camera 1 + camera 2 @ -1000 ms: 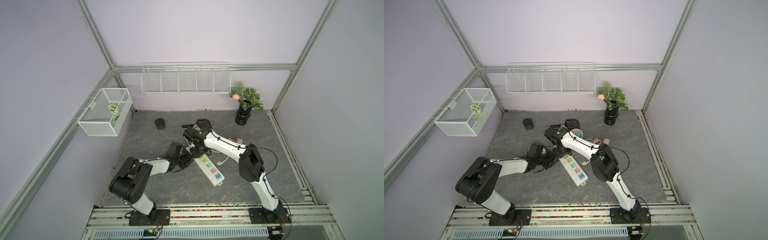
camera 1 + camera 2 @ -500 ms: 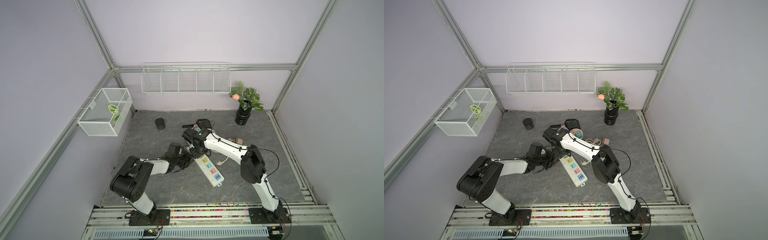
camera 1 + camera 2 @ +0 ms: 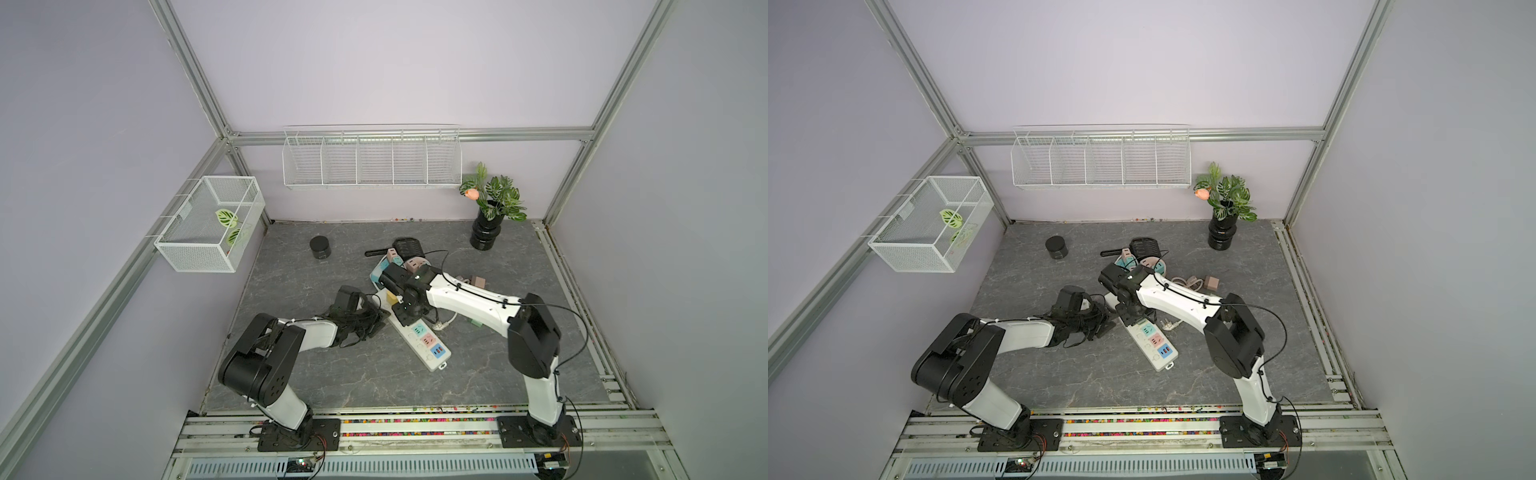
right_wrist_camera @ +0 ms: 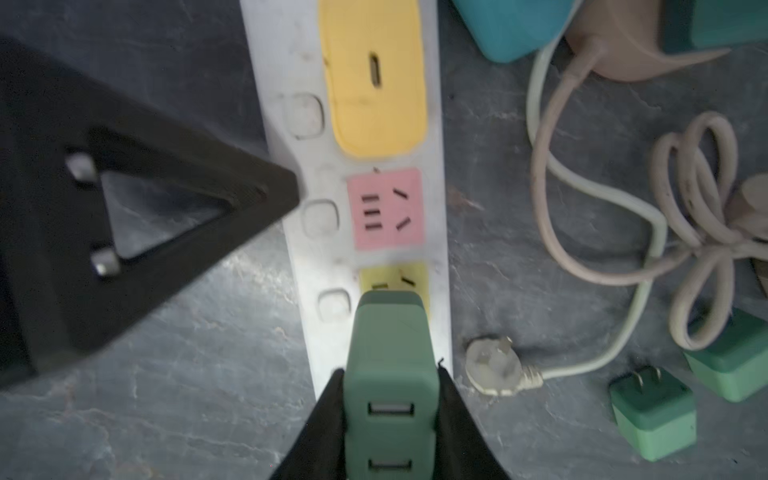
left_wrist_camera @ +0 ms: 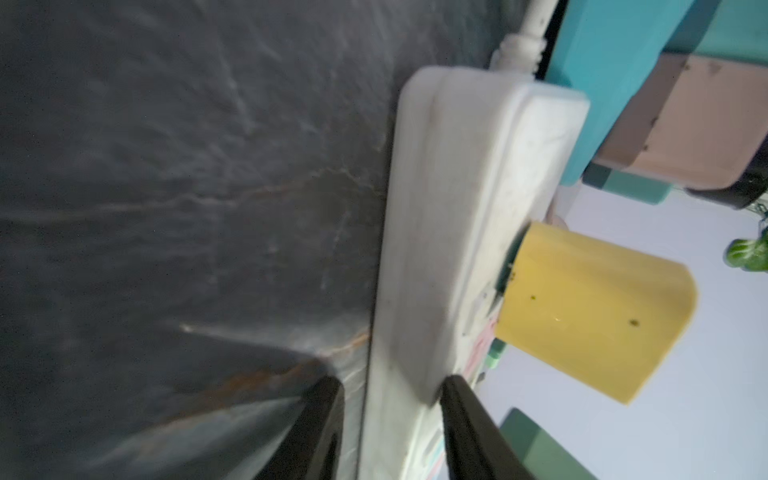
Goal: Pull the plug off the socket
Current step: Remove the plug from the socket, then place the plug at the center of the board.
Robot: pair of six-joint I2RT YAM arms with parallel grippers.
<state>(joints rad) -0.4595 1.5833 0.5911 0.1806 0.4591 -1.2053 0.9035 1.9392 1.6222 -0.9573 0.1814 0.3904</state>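
Observation:
My right gripper should move the green plug back and lower it to the tabletop on the near side of the loose green plugs, because that spot is bare.
A white power strip (image 3: 424, 336) (image 3: 1154, 343) with coloured sockets lies aslant on the grey table. My right gripper (image 4: 390, 374) is shut on a dark green plug (image 4: 390, 332), which hangs over the strip's yellow socket (image 4: 392, 276). The plug's prongs are hidden. A yellow plug (image 4: 374, 75) (image 5: 590, 307) sits in the socket at the strip's far end. My left gripper (image 5: 388, 386) lies low at the strip's side, jaws apart. One of its fingers (image 5: 457, 399) rests on the strip's top. The other finger (image 5: 324, 399) is on the table beside it.
Loose green plugs (image 4: 652, 415), a coiled beige cord (image 4: 698, 216), a white cord plug (image 4: 494, 370) and blue and pink adaptors lie right of the strip. A black jar (image 3: 320, 248) and a potted plant (image 3: 484, 232) stand at the back. Wire baskets hang on the walls.
My left gripper's jaws have come apart beside the strip. The right gripper keeps its hold on the green plug and has moved right and towards the front, along the strip.

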